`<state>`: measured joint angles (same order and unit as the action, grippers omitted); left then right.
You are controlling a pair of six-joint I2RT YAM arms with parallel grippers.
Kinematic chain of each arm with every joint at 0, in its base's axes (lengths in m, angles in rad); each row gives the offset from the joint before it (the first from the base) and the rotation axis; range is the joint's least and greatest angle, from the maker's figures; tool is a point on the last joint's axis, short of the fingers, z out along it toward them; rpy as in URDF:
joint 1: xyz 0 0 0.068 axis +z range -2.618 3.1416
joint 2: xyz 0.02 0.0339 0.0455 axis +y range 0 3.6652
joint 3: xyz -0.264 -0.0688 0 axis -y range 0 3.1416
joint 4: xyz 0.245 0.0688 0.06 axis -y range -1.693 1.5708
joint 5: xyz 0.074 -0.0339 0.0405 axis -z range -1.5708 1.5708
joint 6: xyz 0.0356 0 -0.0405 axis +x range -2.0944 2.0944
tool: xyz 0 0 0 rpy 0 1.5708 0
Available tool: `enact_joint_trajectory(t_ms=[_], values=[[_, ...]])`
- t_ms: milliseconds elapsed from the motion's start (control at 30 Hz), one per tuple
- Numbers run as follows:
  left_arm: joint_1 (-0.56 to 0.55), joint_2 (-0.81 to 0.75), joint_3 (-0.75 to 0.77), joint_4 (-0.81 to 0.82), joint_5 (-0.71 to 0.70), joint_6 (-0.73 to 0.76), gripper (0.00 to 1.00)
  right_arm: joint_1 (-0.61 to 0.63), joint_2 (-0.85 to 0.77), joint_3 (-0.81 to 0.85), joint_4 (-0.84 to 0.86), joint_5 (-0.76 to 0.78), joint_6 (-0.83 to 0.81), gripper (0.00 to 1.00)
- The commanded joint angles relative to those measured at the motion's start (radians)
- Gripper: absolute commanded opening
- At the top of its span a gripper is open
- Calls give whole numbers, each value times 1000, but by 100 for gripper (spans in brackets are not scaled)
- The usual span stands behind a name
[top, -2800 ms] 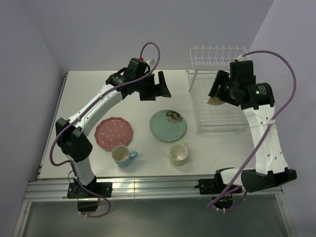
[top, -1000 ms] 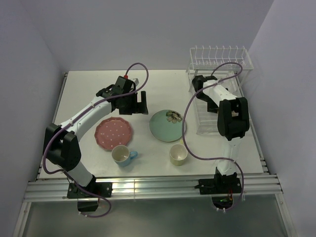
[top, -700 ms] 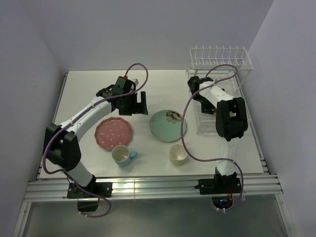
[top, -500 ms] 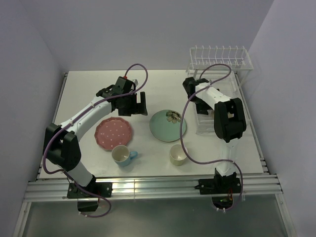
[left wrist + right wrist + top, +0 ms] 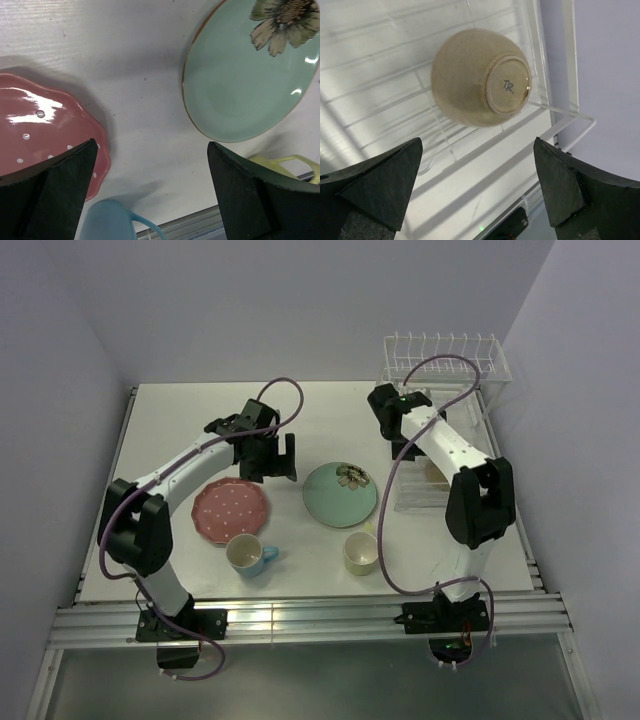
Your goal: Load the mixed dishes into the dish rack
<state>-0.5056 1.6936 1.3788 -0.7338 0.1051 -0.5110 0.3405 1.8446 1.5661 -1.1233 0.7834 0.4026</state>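
The left gripper moves down onto the mint-green flowered plate's rim facing the pink plate (image 5: 230,510) next.
The cream bowl (image 5: 475,75) lies upside down in the lower basket of the white wire dish rack (image 5: 445,352), partly hidden by my right arm in the top view (image 5: 437,472). My right gripper (image 5: 398,430) is open and empty at the rack's left side, short of the bowl (image 5: 475,195). My left gripper (image 5: 280,455) is open and empty above the table between the pink dotted plate (image 5: 230,510) and the mint-green flowered plate (image 5: 340,495). The blue mug (image 5: 247,554) and the yellow-green mug (image 5: 361,553) stand upright nearer the front.
In the left wrist view the pink plate (image 5: 40,130) is left, the green plate (image 5: 250,75) right, the blue mug (image 5: 107,222) and yellow-green mug (image 5: 280,162) below. The rack's wire rim (image 5: 568,60) runs right of the bowl. Walls stand close behind and right.
My right gripper held the bowl over the rack, set it in the basket, then drew back left, open. My left gripper lowered and moved sideways toward the plates.
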Motion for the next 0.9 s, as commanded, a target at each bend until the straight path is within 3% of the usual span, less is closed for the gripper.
enact_joint_trajectory(t_ms=[0,300,633,867], values=[[-17,52,63,-44,-25,25,98,32,-120,98,-56,-39,48,99],[-80,165,160,-43,43,-29,93,69,-401,178,-84,-406,50,96],[-88,353,258,-75,54,-27,86,-38,-599,339,-115,-875,113,95],[-93,426,259,-46,82,-44,83,-69,-668,270,-110,-909,85,95]])
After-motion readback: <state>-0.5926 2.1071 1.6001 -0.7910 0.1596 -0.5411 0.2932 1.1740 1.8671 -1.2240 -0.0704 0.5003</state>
